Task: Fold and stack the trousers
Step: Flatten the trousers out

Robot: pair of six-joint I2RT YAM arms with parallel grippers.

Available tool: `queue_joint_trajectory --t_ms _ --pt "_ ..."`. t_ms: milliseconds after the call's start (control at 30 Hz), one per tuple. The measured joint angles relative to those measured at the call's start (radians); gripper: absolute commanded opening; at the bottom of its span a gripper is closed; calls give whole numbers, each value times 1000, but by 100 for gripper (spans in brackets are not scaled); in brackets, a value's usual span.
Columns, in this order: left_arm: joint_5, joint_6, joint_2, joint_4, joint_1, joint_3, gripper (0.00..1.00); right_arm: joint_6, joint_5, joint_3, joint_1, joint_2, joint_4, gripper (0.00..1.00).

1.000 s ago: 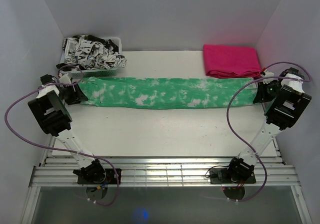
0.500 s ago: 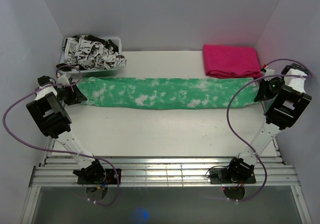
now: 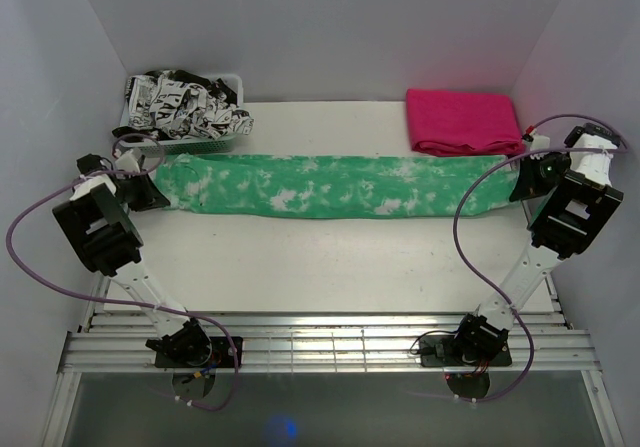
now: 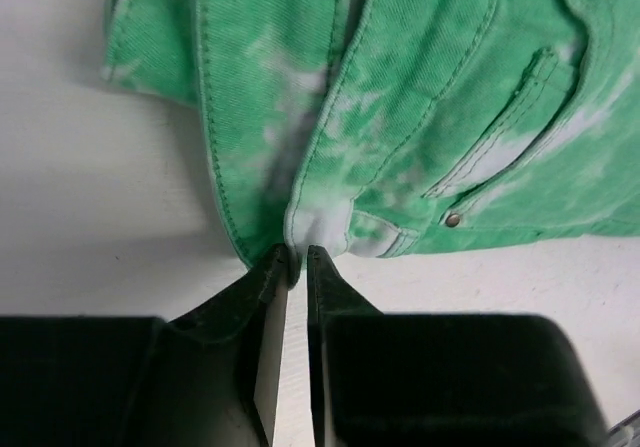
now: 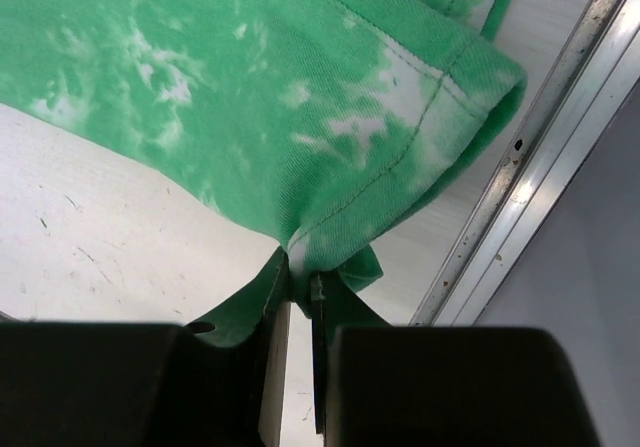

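Note:
The robot's right gripper should next lift the pinched hem and draw it back over the bare tabletop to open the doubled trousers, then release the hem while it is still raised, so that it drops onto the table.
The green tie-dye trousers (image 3: 330, 185) lie stretched in one long band across the table, waist end at the left and leg hems at the right. My left gripper (image 3: 160, 189) is at the waist end; in the left wrist view its jaws (image 4: 297, 257) pinch the pale waistband edge of the trousers (image 4: 420, 97) near a pocket rivet. My right gripper (image 3: 520, 175) is at the hem end; in the right wrist view its jaws (image 5: 303, 282) are shut on a bunched fold of the trousers (image 5: 250, 97), which rises slightly off the table.
A folded magenta-pink cloth (image 3: 462, 120) lies at the back right, touching the trousers' far edge. A white basket (image 3: 232, 85) of black-and-white fabric (image 3: 185, 107) stands at the back left. A metal rail (image 5: 540, 167) runs along the table's right edge, with walls close on both sides.
Both grippers have closed on the trousers' ends. The left arm shifted slightly left and the right arm slightly right, and the band is drawn a little tauter.

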Motion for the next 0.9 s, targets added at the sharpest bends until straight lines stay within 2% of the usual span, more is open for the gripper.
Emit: queue_joint_trajectory --t_ms 33,67,300,467,633,800,900 --pt "4 0 1 -2 1 5 3 0 0 12 0 0 -10 8" --pt "8 -6 1 -6 3 12 0 0 -1 25 0 0 -20 8" --pt "81 -12 -7 -96 6 190 0 -1 -7 261 0 -1 -117 8" --pt "113 18 -109 -159 3 217 0 -21 -7 270 -2 -63 -121 8" --pt "158 99 -335 -217 81 130 0 -85 3 152 -37 -196 -129 8" --pt "182 272 -596 -303 250 -48 0 -188 40 -61 -115 -353 -140 8" --pt "167 397 -698 -376 346 -167 0 -254 90 -221 -150 -412 -131 8"
